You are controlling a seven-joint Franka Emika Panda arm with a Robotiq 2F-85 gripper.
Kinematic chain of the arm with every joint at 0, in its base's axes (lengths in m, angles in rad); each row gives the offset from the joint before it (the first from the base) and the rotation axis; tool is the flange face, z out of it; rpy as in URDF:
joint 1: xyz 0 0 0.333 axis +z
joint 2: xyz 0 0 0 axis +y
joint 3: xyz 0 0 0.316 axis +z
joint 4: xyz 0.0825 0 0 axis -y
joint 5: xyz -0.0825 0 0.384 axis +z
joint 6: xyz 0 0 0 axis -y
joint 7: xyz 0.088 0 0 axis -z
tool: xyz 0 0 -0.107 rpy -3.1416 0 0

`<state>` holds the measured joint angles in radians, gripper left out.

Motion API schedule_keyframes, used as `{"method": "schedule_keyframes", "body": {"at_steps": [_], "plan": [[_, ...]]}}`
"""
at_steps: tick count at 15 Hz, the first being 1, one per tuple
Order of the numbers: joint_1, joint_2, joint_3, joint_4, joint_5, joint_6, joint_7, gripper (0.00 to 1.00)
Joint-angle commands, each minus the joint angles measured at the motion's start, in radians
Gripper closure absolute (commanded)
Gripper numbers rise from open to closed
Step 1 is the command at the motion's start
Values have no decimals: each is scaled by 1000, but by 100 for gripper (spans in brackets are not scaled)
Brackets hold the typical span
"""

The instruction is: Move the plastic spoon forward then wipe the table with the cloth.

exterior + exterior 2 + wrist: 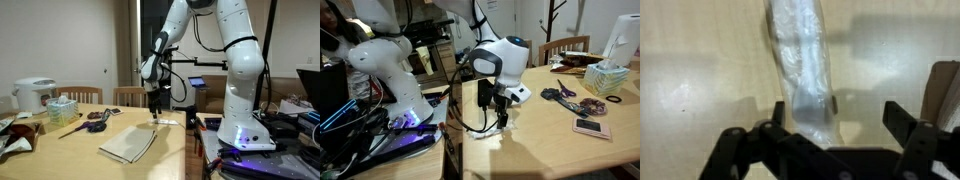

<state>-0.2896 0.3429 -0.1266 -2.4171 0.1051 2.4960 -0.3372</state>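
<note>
My fingers are open with the plastic spoon's near end lying flat below, already between them, so my gripper will lower them around the clear wrapper and close next.
The plastic spoon [800, 60], white and in a clear wrapper, lies flat on the table [700, 80]. My gripper [837, 112] is open and hovers right over it, with the spoon's near end between the jaws, close to the left finger. In an exterior view the gripper [155, 108] points straight down near the table's edge, and the spoon [166, 122] shows as a small white sliver beneath it. The beige cloth [130, 143] lies folded flat beside it. In an exterior view the gripper [498, 112] partly hides the spoon, and the cloth is out of sight.
Dark purple scissors [70, 128], a tissue box [62, 108] [607, 78] and a hot water pot [33, 95] stand further along the table. A pink card wallet [590, 128] lies on the table. Chairs [128, 96] stand behind it.
</note>
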Motion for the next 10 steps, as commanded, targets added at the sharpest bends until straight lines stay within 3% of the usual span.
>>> {"method": "schedule_keyframes", "body": {"at_steps": [1,5,6,10], "plan": [[13,53,2,3,-3,57,43,0],[11,86,11,6,-2,94,44,0],[9,89,12,5,-4,101,43,20],[3,119,13,6,-7,141,41,47]]}}
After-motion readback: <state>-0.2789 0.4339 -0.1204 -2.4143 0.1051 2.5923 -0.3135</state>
